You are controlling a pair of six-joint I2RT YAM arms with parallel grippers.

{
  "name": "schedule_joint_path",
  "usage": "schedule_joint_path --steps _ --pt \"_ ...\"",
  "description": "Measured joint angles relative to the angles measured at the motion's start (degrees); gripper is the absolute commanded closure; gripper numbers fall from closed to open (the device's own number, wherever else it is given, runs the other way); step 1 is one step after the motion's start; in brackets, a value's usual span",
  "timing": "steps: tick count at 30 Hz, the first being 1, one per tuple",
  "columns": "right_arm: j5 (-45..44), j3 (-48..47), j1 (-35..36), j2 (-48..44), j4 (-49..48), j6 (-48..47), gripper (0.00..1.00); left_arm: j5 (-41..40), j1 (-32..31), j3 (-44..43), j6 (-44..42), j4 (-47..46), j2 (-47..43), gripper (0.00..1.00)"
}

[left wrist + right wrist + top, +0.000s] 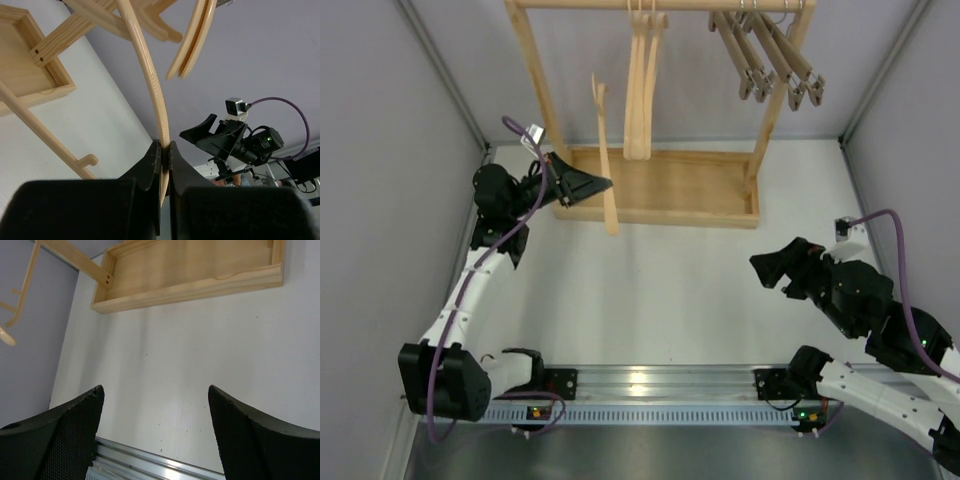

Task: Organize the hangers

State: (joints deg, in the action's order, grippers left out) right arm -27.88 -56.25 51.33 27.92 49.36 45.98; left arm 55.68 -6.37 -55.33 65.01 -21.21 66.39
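The hanging pale hangers have the same curved shape as the held hanger, so my left gripper will next carry that hanger outward onto the rack's top bar (580, 5), toward them, and then release it.
My left gripper (603, 184) (165, 145) is shut on a pale curved hanger (606, 150) (150, 80), pinching its thin arm edge-on. The hanger stands roughly upright in front of the rack's left post, off the rail. More pale curved hangers (640, 80) (192, 40) hang from the middle of the rack's top rail (580, 5). Several brown-grey clamp-bar hangers (770, 60) hang slanted at its right end. My right gripper (765, 268) (156, 390) is open over the bare white table, far from every hanger, with nothing between its fingers.
The pale wooden rack has a tray base (720, 215) (190, 287) at the back of the table. Grey walls close both sides. A metal rail (650, 380) runs along the near edge between the arm bases.
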Motion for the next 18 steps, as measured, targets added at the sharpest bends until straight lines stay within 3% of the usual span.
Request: schedule_joint_path --steps 13,18 --pt "-0.07 -2.19 0.00 0.87 0.04 -0.85 0.18 -1.70 0.00 -30.75 -3.72 9.51 14.27 1.00" --pt "-0.07 -2.38 0.00 1.22 0.09 -0.92 0.18 -1.51 0.00 -37.07 -3.98 11.19 18.99 1.00"
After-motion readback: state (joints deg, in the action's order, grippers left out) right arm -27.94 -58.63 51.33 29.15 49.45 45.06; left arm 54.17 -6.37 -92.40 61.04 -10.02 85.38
